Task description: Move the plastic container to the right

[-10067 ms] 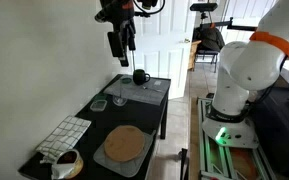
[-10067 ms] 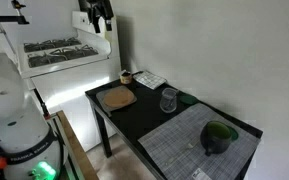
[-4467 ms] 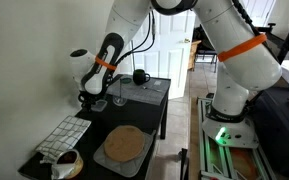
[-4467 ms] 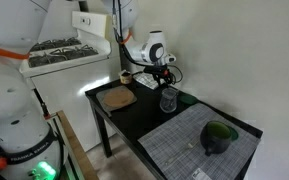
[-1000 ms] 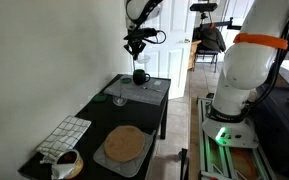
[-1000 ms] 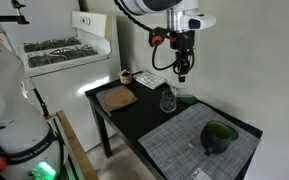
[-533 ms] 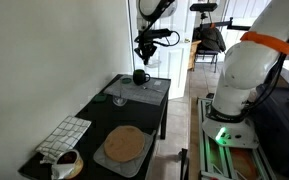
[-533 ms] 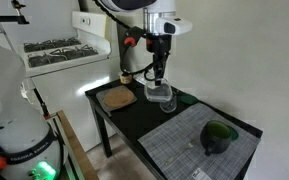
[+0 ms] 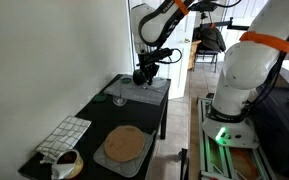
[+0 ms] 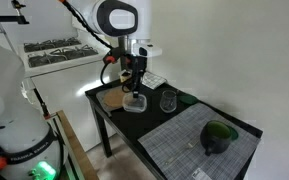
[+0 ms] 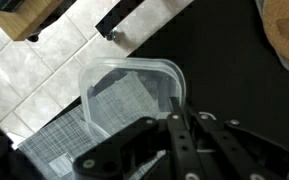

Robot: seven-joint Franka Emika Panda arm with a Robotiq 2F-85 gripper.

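My gripper moves toward the black pot next, lowers over that bare end [image 10: 170, 139] of the grey place mat before the pot and releases.
The plastic container [image 11: 134, 95] is a clear, squarish tub, and my gripper [image 11: 175, 104] is shut on its right rim. In an exterior view the gripper [image 10: 134, 88] holds the container [image 10: 135, 104] low over the black table [image 10: 134, 125], between the round brown mat [image 10: 115, 98] and the glass [image 10: 168, 100]. I cannot tell whether the tub touches the table. From the opposite side, the arm reaches down over the far end of the table [image 9: 149, 120], and the tub is hard to make out there.
A black pot [image 10: 219, 137] stands on a grey place mat [image 10: 189, 148]. The brown mat [image 9: 124, 145], a checked cloth [image 9: 64, 134] and a small tin can [image 9: 66, 164] lie at the other end. A white stove [image 10: 59, 55] stands beside the table.
The gripper has picked up the container from the table near the glass, lifted it high, and carried it down and across. It was open earlier and is now shut on the rim.
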